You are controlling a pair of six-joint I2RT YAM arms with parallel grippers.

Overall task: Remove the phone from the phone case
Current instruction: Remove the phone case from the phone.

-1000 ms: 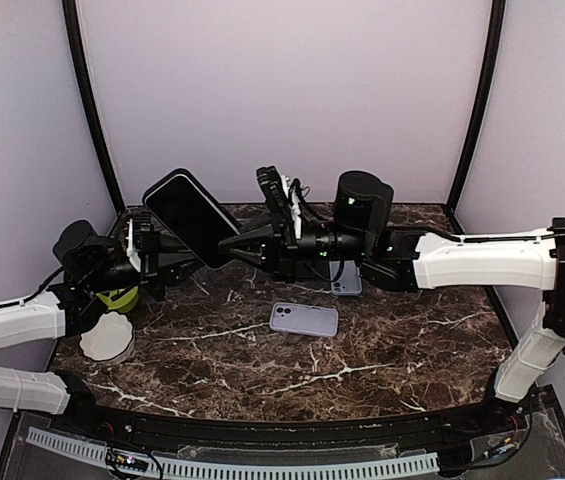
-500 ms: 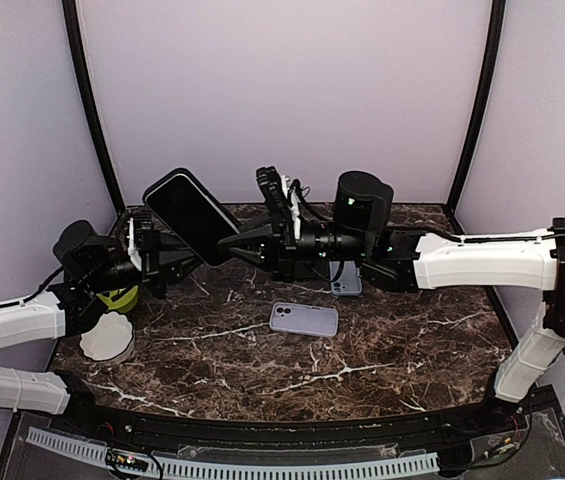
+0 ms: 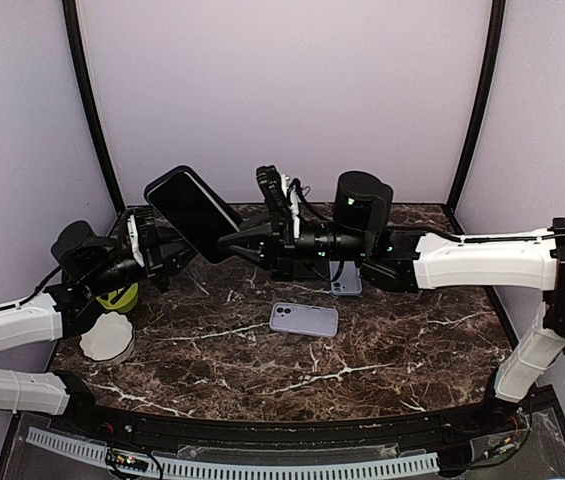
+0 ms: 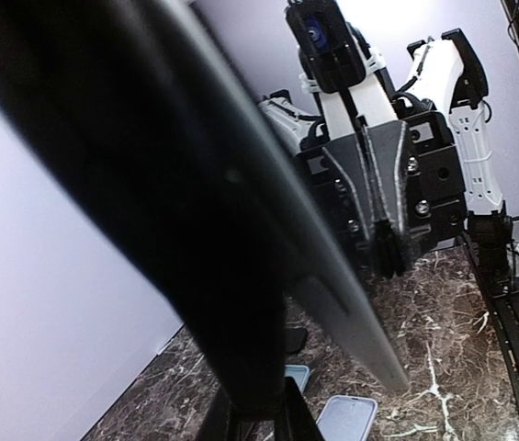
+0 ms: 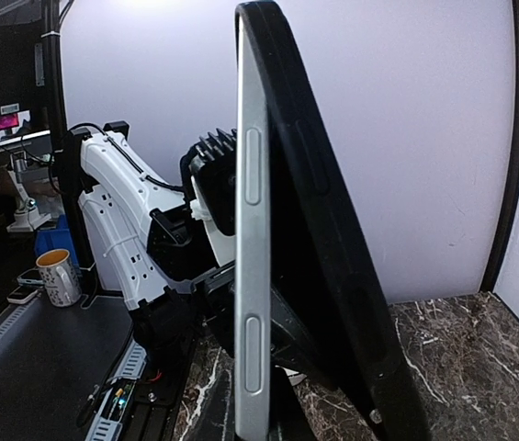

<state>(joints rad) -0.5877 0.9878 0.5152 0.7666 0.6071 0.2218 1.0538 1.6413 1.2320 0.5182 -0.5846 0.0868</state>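
Observation:
Next, my left gripper draws the black case off the phone and down onto the marble (image 3: 246, 288) beside the lilac case. It releases the case there, because that patch is empty.
A phone with a silver edge (image 5: 252, 276) sits in a black phone case (image 5: 332, 266) and is held in the air between both arms, screen up and tilted (image 3: 190, 212). My left gripper (image 3: 175, 250) is shut on the case's lower left part. In the left wrist view the case (image 4: 149, 184) fills the frame above that gripper (image 4: 257, 415). My right gripper (image 3: 230, 245) is shut on the phone's edge from the right, at the bottom of the right wrist view (image 5: 261, 424). Toward its lower end the case stands away from the phone's silver edge (image 4: 342, 312).
A lilac phone case (image 3: 304, 319) lies flat mid-table, and a pale blue one (image 3: 346, 285) lies behind it under the right arm. At the left are a yellow-green object (image 3: 117, 297) and a white ribbed object (image 3: 108, 338). The marble table (image 3: 382, 360) ends at purple walls.
The left wrist has shifted slightly and the cased phone has risen a touch at its left end. Both grips hold as before.

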